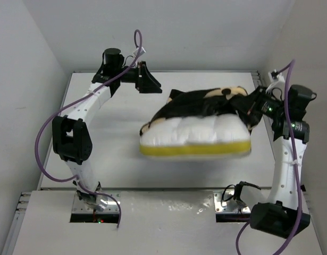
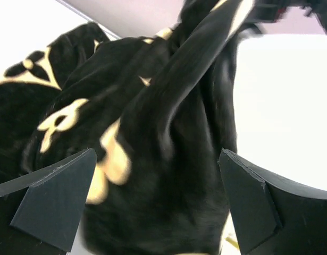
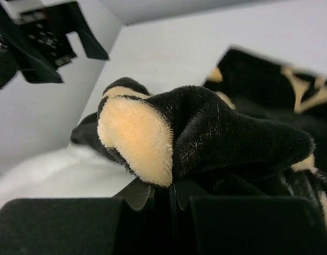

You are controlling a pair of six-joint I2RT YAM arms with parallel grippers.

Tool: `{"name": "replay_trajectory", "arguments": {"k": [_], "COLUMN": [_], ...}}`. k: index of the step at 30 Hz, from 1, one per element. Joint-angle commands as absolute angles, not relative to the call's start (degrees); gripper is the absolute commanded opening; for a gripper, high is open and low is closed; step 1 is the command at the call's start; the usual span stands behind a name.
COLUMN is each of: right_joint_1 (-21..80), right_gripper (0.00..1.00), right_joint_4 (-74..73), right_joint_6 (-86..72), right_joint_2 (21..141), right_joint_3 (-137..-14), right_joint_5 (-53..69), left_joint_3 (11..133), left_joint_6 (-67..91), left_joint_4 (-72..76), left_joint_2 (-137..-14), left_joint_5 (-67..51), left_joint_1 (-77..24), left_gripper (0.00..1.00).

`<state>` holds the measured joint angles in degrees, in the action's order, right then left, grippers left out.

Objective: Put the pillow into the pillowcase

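My right gripper is the only one holding the pillowcase, so I will lower my left gripper and bring it back to close on the case's free opposite corner (image 1: pixel 146 127).
The cream-white pillow (image 1: pixel 192 132) swings in the air over the middle of the table, its yellow side band (image 1: pixel 195 150) facing the arm bases. The black pillowcase (image 1: pixel 203 101) with tan motifs is bunched over the pillow's far edge. My right gripper (image 1: pixel 243 109) is at the pillowcase's right end. In the right wrist view it (image 3: pixel 171 194) is shut on a fold of the pillowcase (image 3: pixel 216 133), with the pillow (image 3: pixel 46 175) pale below. My left gripper (image 1: pixel 151 84) hangs open just left of the fabric. In the left wrist view its jaws (image 2: pixel 158 202) stand wide, with blurred pillowcase (image 2: pixel 168 133) beyond them, not gripped.
White walls (image 1: pixel 25 79) close in the table on the left, back and right. The white tabletop (image 1: pixel 115 133) shows to the left of the pillow. Purple cables (image 1: pixel 46 138) loop off both arms. Two metal base plates (image 1: pixel 94 210) sit at the near edge.
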<state>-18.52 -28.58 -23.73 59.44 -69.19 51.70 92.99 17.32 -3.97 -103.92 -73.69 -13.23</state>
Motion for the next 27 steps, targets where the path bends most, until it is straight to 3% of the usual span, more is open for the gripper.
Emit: {"name": "replay_trajectory", "arguments": {"k": [1,8,10,14,19,21,24,27], "right_joint_1": [-21.26,-23.55,-23.38,-22.68,-22.59,-22.59,-22.67,-22.59], "right_gripper": [0.00,0.00,0.00,0.00,0.00,0.00,0.00,0.00], "right_joint_4": [-23.04,-24.17,-22.51,-21.27,-23.46,-23.55,-22.50,-22.67], "right_joint_6": [-25.81,-26.54,-28.55,-29.97,-27.86,-27.69,-27.86,-27.42], "right_joint_2": [56.87,57.56,57.83,56.52,55.28,55.28,55.11,54.84], "right_joint_3": [-60.92,-63.28,-64.07,-64.07,-61.26,-60.21,-59.68,-59.77], "right_joint_5": [54.14,53.96,53.62,52.65,51.50,51.33,51.68,51.86], "left_joint_3": [93.16,98.68,99.32,88.80,85.25,84.64,80.18,77.79], "left_joint_6": [5.39,-49.10,-57.62,-64.94,-71.71,-66.83,-46.94,-38.17], "left_joint_4": [-13.77,-67.30,-75.55,-73.06,-71.98,-67.27,-44.92,-34.49], "left_joint_2": [-105.29,-112.14,-115.03,-114.44,-111.28,-109.44,-108.20,-108.37], "left_joint_5": [-79.01,-72.88,-70.41,-61.73,-61.79,-60.13,-53.47,-52.56], "left_joint_1": [-14.50,-18.63,-19.33,-20.04,-22.14,-23.29,-22.95,-21.54], "left_gripper": [1.00,1.00,1.00,1.00,1.00,1.00,1.00,1.00]}}
